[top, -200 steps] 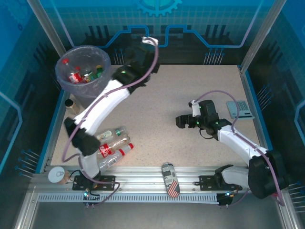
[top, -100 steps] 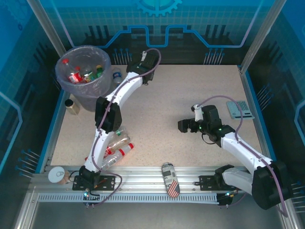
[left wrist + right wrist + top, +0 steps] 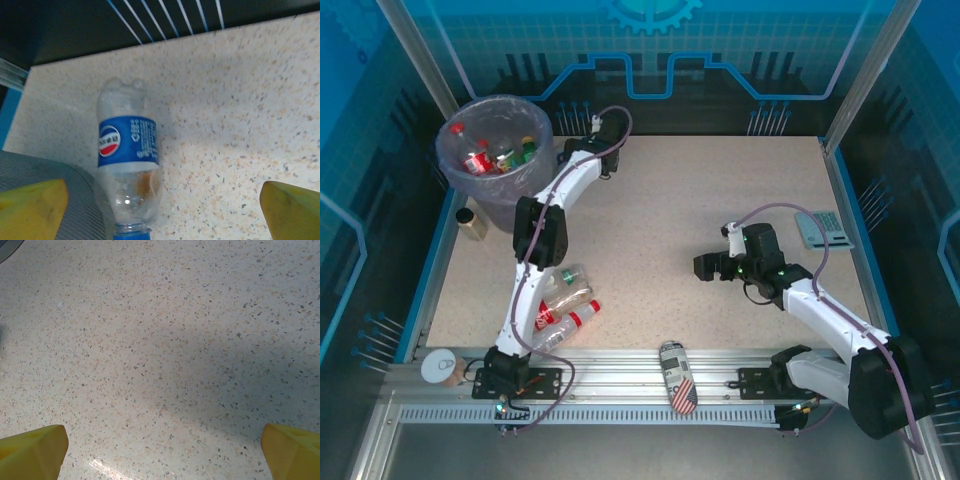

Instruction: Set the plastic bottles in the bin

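Observation:
The bottle lies below, nearer the bin's side. My left gripper comes down toward the bin next and closes on the bottle's clear body between label [image 3: 127, 165] and cap.
A clear plastic bottle with a blue label [image 3: 127, 165] and a blue cap lies on the table against the bin's grey wall [image 3: 45, 172], cap towards the camera. My left gripper [image 3: 162, 210] is open just above it, with one yellow fingertip [image 3: 32, 207] over the bin wall and the other on the far side; from above this gripper [image 3: 584, 142] sits by the bin's right side. The bin [image 3: 455, 185] holds several bottles [image 3: 485, 158]. Three more bottles, one with a red cap [image 3: 560, 303], lie near the left arm's base. My right gripper [image 3: 706, 266] is open over bare table [image 3: 165, 365].
A dark flag-patterned can [image 3: 678, 376] lies on the front rail. A small gold box [image 3: 472, 222] stands left of the bin, a white round lid [image 3: 440, 367] sits at the front left, and a grey keypad device [image 3: 823, 228] lies at the right edge.
My left arm has come down from high beside the bin to the table at the bin's right side, over the blue-labelled bottle. The right arm shifted slightly right.

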Controlling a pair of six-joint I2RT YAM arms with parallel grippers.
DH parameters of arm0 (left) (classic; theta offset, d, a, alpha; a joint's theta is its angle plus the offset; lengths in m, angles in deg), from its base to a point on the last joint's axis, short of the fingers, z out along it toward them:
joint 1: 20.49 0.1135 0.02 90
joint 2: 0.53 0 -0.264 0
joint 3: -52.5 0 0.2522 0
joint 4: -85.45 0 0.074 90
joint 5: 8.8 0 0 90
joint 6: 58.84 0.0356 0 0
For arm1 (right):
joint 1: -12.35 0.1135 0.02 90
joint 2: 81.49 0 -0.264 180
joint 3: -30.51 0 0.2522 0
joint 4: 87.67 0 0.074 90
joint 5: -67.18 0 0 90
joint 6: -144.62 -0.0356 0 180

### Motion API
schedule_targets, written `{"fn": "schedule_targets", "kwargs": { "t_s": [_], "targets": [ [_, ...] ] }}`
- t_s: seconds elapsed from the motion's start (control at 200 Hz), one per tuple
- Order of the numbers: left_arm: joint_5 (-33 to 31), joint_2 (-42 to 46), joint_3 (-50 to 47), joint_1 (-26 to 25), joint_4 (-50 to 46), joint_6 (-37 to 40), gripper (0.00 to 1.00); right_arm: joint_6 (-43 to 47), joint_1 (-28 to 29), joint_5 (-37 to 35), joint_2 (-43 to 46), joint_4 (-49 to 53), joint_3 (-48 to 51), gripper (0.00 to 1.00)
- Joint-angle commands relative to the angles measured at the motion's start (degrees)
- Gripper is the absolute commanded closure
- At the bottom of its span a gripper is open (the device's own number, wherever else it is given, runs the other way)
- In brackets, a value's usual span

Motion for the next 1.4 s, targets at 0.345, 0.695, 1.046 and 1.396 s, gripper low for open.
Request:
{"fn": "schedule_targets", "kwargs": {
  "t_s": [0.345,0.695,1.046,1.396],
  "targets": [
    [9.15,-4.27,6.25,5.91,-14.54,-9.99,0.01,0.65,-0.31,-0.61,1.19,0.61,0.37,0.00],
    [17.62,-6.79,9.92,9.33,-19.60,-11.29,0.04,0.65,-0.39,-0.52,1.81,0.90,0.42,0.00],
    [25.10,-9.72,15.07,12.68,-21.90,-14.24,0.14,0.27,-0.39,-0.26,2.91,1.24,0.54,0.00],
    [28.41,-9.89,14.89,13.92,-21.90,-15.18,0.40,0.07,-0.39,-0.43,3.39,1.40,0.53,0.00]
  ]
}}
